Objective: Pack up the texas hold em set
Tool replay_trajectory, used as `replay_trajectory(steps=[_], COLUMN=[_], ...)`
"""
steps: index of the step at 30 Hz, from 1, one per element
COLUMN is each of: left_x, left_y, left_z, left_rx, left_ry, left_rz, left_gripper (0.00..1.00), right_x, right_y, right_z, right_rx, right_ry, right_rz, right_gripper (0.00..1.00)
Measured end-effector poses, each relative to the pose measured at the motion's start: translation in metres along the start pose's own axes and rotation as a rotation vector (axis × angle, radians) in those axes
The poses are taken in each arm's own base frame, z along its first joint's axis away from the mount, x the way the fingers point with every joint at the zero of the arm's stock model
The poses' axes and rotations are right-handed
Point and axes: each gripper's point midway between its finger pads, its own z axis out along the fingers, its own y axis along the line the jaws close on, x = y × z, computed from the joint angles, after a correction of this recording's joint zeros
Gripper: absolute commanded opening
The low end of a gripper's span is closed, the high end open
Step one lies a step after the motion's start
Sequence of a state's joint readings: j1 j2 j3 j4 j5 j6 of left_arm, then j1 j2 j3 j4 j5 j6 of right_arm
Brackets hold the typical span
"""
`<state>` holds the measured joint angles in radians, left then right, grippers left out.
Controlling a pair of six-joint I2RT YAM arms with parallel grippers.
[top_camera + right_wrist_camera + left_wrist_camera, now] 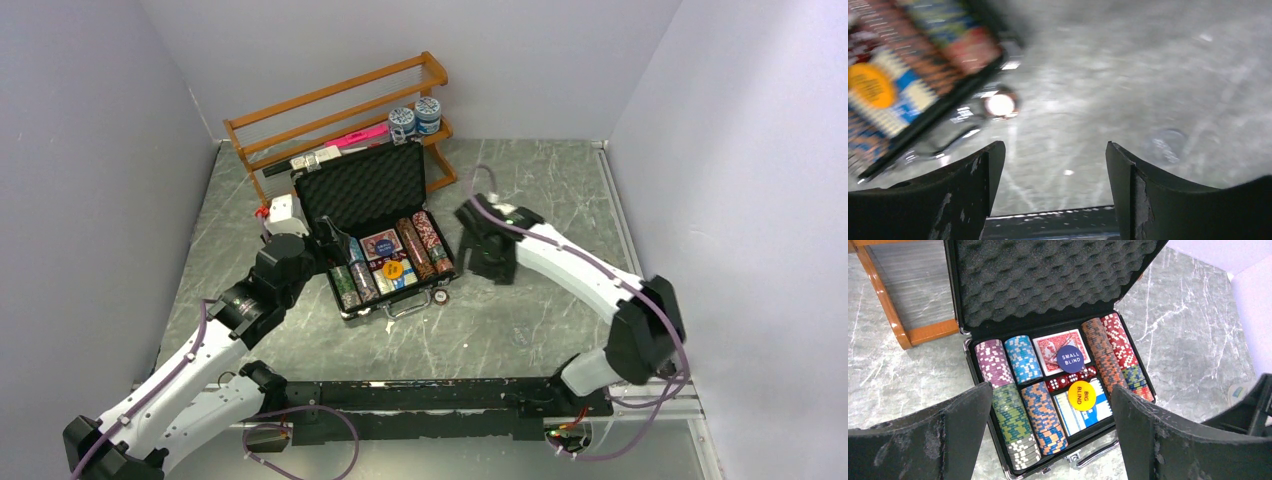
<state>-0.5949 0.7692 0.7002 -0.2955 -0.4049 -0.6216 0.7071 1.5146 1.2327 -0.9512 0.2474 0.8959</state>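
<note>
The clear disc (521, 335) (1166, 146) is outside the case, so I should move my right gripper back, to the right in the top view, and down to close around the disc's rim.
The black briefcase (352, 307) lies open mid-table, its foam lid (365, 188) upright. In the left wrist view the case (960, 295) holds several chip stacks (1040, 415), a red deck (1048, 347), a blue deck (1093, 412), red dice (1073, 379), a blue "small blind" disc (1070, 359) and a yellow "big blind" disc (1082, 395). My left gripper (330, 238) (1050, 395) hovers open and empty over the case's left side. My right gripper (490, 262) (1054, 147) is open and empty above bare table, right of the case. A round white disc (440, 295) (1000, 105) lies on the table by the metal handle (405, 307).
The orange wooden rack (340, 105) stands behind the case with two blue-and-white jars (415, 118) and a pink item (362, 137) on it. Grey walls close in left, back and right. The right wrist view is blurred.
</note>
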Motion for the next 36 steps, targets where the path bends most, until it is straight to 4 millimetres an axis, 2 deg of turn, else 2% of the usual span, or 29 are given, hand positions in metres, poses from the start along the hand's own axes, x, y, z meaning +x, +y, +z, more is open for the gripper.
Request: replay_trajectory(steps=[3,6,10,12,15,19,32,36], left_x=[0.0,-0.001,-0.001,0.001,0.002,0.002,0.003,0.003], left_y=[0.0,-0.001,-0.003,-0.003,-0.003,-0.003,-0.004,-0.004], left_z=[0.0,0.001,0.004,0.007,0.008,0.008,0.008,0.008], left_rx=[0.001,0.005,0.007,0.005,0.003,0.005,0.008,0.008], left_ry=[-0.001,-0.007,-0.01,-0.006,-0.001,-0.001,0.002,0.002], left_rz=[-0.001,-0.004,-0.004,-0.003,0.0,-0.001,0.006,0.008], left_gripper=[0.93,0.93,0.93,0.93,0.93,0.93,0.93,0.93], right_x=[0.009,0.028,0.053,0.073,0.097,0.11,0.1,0.101], right_y=[-0.065,-0.111,-0.135,-0.143,-0.151,-0.152,-0.142,-0.144], right_z=[0.008,0.012,0.016,0.023,0.031,0.04,0.062,0.062], right_rx=[0.102,0.182,0.213,0.215,0.213,0.198,0.161,0.166], right_ry=[0.045,0.097,0.152,0.192,0.246,0.274,0.241,0.244], right_rz=[0.123,0.203,0.242,0.249,0.252,0.256,0.249,0.253], right_gripper=[0.78,0.78,0.76,0.75,0.75,0.76,0.68,0.56])
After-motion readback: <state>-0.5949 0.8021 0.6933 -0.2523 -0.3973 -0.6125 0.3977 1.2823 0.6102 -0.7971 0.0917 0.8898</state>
